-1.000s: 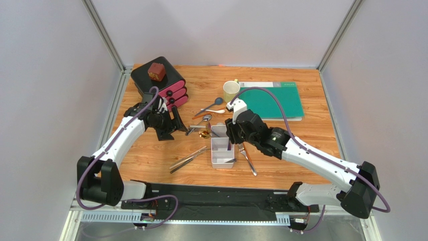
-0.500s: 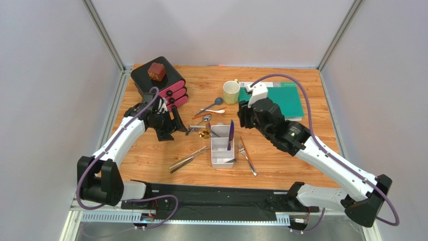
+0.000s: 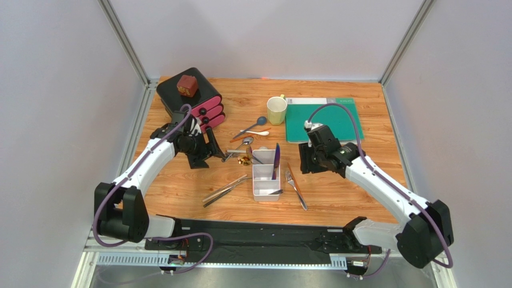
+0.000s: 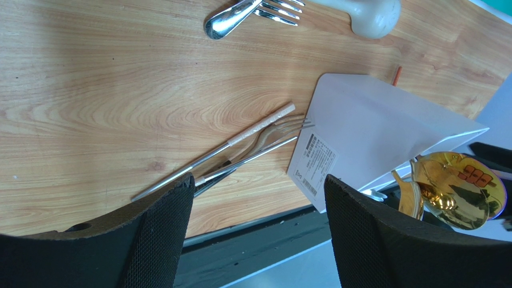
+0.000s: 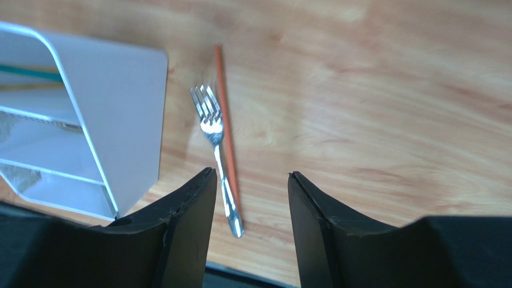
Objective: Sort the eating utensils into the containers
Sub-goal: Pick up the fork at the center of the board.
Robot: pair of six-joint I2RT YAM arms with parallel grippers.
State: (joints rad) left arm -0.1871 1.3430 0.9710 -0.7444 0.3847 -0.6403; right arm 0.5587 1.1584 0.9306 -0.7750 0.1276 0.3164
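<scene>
My right gripper, still beside the fork, lowers toward the white divided tray and back onto the silver fork's handle (image 3: 297, 192) (image 5: 225, 182) next.
The white divided tray (image 3: 266, 183) stands mid-table with an iridescent purple utensil (image 3: 276, 159) leaning in its middle compartment. A silver fork (image 3: 295, 189) and an orange chopstick (image 3: 290, 173) lie just right of the tray. My right gripper (image 3: 302, 163) hovers beside them, open and empty; its wrist view shows the fork (image 5: 217, 153), the chopstick (image 5: 225, 114) and the tray (image 5: 123, 126) ahead of the right gripper (image 5: 251, 175). My left gripper (image 3: 210, 153) is open and empty left of the tray, above silver utensils (image 4: 240, 150) and a gold spoon (image 4: 460, 195).
A black box with pink drawers (image 3: 195, 99) carries a brown block (image 3: 187, 86) at the back left. A pale mug (image 3: 276, 109) and a green mat (image 3: 324, 119) sit at the back. Blue (image 3: 257, 123), white (image 3: 259, 133) and silver spoons (image 3: 243, 144) lie behind the tray.
My right arm has let go of the purple utensil in the tray, drawn away to the right and come down beside the fork, jaws opening wider. The left arm has not moved.
</scene>
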